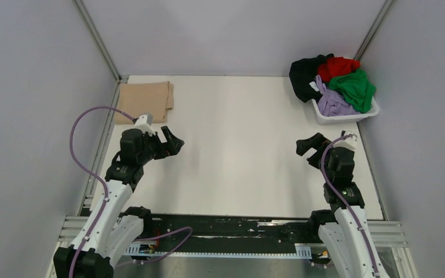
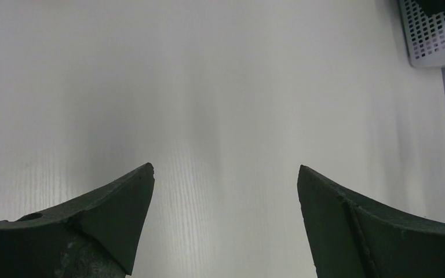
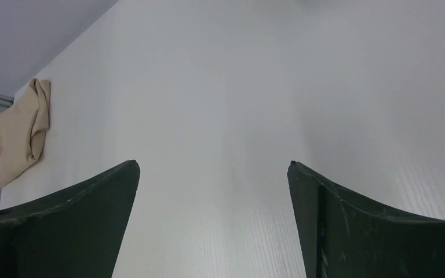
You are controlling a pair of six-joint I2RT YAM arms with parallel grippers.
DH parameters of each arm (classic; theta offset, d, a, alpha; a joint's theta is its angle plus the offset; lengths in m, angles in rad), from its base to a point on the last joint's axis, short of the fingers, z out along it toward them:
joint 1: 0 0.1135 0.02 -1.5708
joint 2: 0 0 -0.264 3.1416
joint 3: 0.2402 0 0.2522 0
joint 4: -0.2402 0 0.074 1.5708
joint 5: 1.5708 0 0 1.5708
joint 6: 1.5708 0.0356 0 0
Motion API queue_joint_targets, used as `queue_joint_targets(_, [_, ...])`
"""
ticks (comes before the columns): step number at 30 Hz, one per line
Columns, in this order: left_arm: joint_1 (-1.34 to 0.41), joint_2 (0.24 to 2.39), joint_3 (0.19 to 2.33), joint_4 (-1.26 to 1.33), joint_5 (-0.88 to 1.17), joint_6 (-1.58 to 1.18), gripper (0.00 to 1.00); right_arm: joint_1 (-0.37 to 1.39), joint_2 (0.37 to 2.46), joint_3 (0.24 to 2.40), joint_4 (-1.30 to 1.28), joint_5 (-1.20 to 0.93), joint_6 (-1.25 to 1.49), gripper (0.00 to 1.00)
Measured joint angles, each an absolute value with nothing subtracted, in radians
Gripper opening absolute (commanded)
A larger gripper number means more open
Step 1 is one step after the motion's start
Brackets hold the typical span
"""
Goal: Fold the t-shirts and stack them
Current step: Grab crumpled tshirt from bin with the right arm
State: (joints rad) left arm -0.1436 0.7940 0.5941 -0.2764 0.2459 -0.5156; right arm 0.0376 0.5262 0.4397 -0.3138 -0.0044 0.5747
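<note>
The green t-shirt (image 1: 354, 90) lies uncovered on top of the lavender one, so my right gripper will turn and move outward over the white basket, then lower to the green t-shirt.
A tan t-shirt (image 1: 145, 101) lies folded at the table's far left corner; it also shows in the right wrist view (image 3: 20, 133). A green t-shirt (image 1: 354, 88), a red one (image 1: 337, 66), a black one (image 1: 305, 74) and a lavender one (image 1: 331, 102) are heaped in the white basket (image 1: 347, 117) at the far right. My left gripper (image 1: 174, 141) is open and empty above the table, just in front of the tan shirt. My right gripper (image 1: 309, 150) is open and empty above the table's right side, in front of the basket.
The white table (image 1: 237, 150) has metal frame posts at its back corners and grey walls around it. A corner of the basket shows in the left wrist view (image 2: 434, 40). A black rail with cables runs along the near edge (image 1: 220, 231).
</note>
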Motion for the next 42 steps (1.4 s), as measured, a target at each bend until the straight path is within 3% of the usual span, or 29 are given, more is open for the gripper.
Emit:
queue_joint_targets(7, [-0.144, 0.839, 0.597, -0.281, 0.228, -0.515, 1.00, 0.037, 0.643, 0.549, -0.278, 0.117, 0.538, 1.00])
queue_joint_targets(19, [-0.144, 0.853, 0.597, -0.280, 0.226, -0.517, 1.00, -0.151, 1.424, 1.273, -0.289, 0.132, 0.461, 1.00])
queue_joint_targets(26, [-0.144, 0.871, 0.597, -0.273, 0.227, -0.517, 1.00, -0.290, 1.736, 1.599, -0.384, 0.100, 0.412, 0.97])
queue_joint_targets(38, [-0.144, 0.964, 0.598, -0.239, 0.234, -0.516, 1.00, -0.382, 2.130, 1.899, -0.418, 0.077, 0.359, 0.80])
queue_joint_targets(40, [-0.144, 0.978, 0.598, -0.232, 0.234, -0.516, 1.00, -0.385, 2.191, 1.940, -0.422, 0.066, 0.358, 0.75])
queue_joint_targets(42, [-0.144, 0.994, 0.598, -0.224, 0.234, -0.516, 1.00, -0.386, 2.243, 1.980, -0.428, 0.054, 0.361, 0.63])
